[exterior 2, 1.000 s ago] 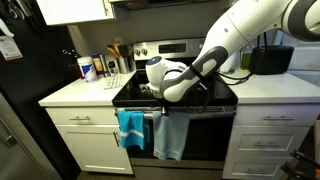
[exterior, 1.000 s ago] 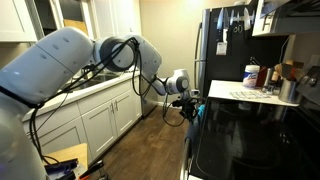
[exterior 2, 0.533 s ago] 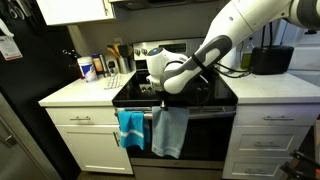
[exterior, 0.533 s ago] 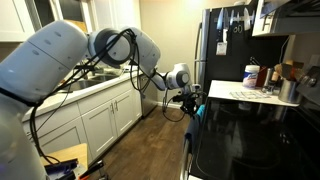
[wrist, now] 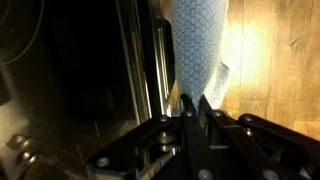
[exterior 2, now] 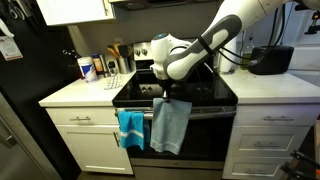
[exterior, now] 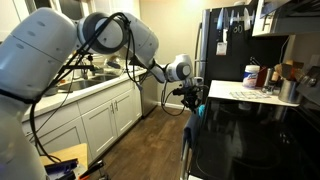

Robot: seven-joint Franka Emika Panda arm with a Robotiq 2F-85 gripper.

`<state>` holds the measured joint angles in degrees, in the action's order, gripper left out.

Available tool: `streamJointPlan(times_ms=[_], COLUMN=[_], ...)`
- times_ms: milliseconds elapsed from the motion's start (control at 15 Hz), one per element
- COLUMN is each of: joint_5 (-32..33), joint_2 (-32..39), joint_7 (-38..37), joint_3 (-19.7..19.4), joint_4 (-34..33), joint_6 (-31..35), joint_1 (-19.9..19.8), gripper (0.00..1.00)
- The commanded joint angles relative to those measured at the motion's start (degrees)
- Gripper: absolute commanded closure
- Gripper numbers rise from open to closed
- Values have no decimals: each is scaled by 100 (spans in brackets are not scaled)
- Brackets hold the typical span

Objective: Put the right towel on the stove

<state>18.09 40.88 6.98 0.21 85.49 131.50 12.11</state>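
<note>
The towel goes up and over the black stove top [exterior 2: 192, 89] [wrist: 50, 70] toward its control panel next, then my gripper releases it, because it still hangs before the oven door.
The right towel [exterior 2: 170, 126], pale grey-blue, hangs from my gripper [exterior 2: 165, 96] in front of the oven door, its top edge lifted to about the level of the stove's front edge. It also shows in the wrist view [wrist: 197, 45], pinched between the shut fingers [wrist: 192, 100] beside the oven handle [wrist: 160, 60]. In an exterior view the gripper [exterior: 190, 97] is at the stove's front with the towel [exterior: 194, 114] below it. The black stove top [exterior 2: 200, 92] [exterior: 250, 140] lies just behind. A bright blue left towel [exterior 2: 131, 128] still hangs on the handle.
The counter left of the stove holds bottles [exterior 2: 90, 67] and utensils; a black appliance [exterior 2: 268, 60] sits on the counter to its right. A black fridge [exterior: 225, 40] stands beyond the stove. White cabinets [exterior: 100, 115] line the opposite wall across a wood floor.
The gripper has risen with the right towel, pulling it up off the oven handle; the towel's lower edge now hangs higher. The left towel has not moved.
</note>
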Motion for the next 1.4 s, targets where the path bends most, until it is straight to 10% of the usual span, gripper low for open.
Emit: streamJointPlan(times_ms=[0, 1333], joint_5=[-205, -568], joint_2=[-409, -625], joint_7=[-30, 328], joint_3=[92, -91], joint_4=[368, 59], joint_6=[10, -147], joint_1=[-240, -1482], gripper=[98, 98])
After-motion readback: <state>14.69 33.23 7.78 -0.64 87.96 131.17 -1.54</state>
